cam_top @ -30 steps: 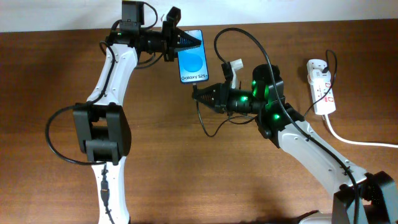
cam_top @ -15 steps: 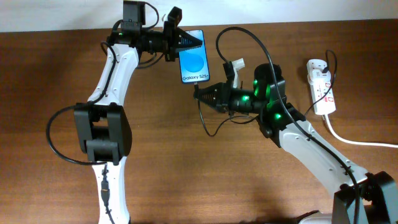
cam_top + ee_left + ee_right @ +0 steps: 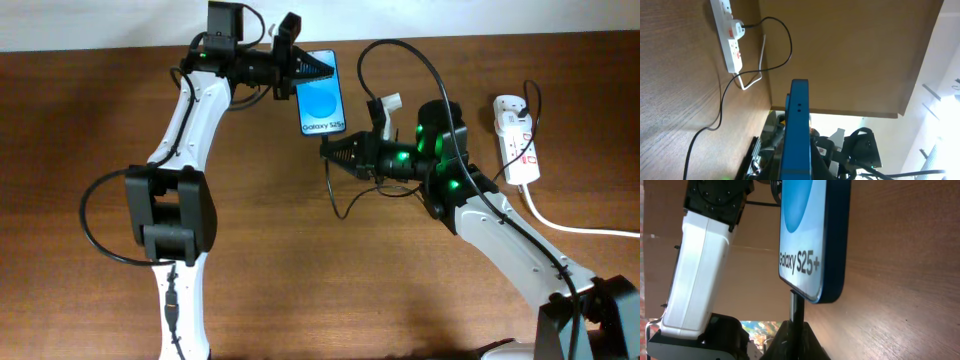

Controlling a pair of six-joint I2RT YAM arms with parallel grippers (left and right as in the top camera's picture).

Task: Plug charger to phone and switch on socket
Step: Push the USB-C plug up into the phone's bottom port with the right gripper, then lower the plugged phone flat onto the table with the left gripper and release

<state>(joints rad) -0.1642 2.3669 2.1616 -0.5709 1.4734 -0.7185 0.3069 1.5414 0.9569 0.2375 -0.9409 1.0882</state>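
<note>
The phone is held off the table, so next my left gripper needs to move back and down, tilt the phone [image 3: 322,97] flat onto the bare tabletop and release it.
The phone [image 3: 322,97] with its blue "Galaxy S25+" screen is held off the table at the back centre by my left gripper [image 3: 303,72], shut on its top end. In the left wrist view the phone's blue edge [image 3: 796,130] runs up from the jaws. My right gripper [image 3: 327,150] is shut on the charger's connector [image 3: 796,311], which meets the phone's bottom edge [image 3: 826,296]. The thin black charger cable [image 3: 337,198] loops down from it and arcs over to the white socket [image 3: 517,138] at the right, also visible in the left wrist view [image 3: 730,31].
A thick white cord [image 3: 580,229] runs from the socket off the right edge. The charger's plug [image 3: 510,104] sits in the socket's far end. The table's back edge lies just behind the phone.
Both grippers and the phone have shifted slightly right. The connector has stayed at the phone's bottom edge.
</note>
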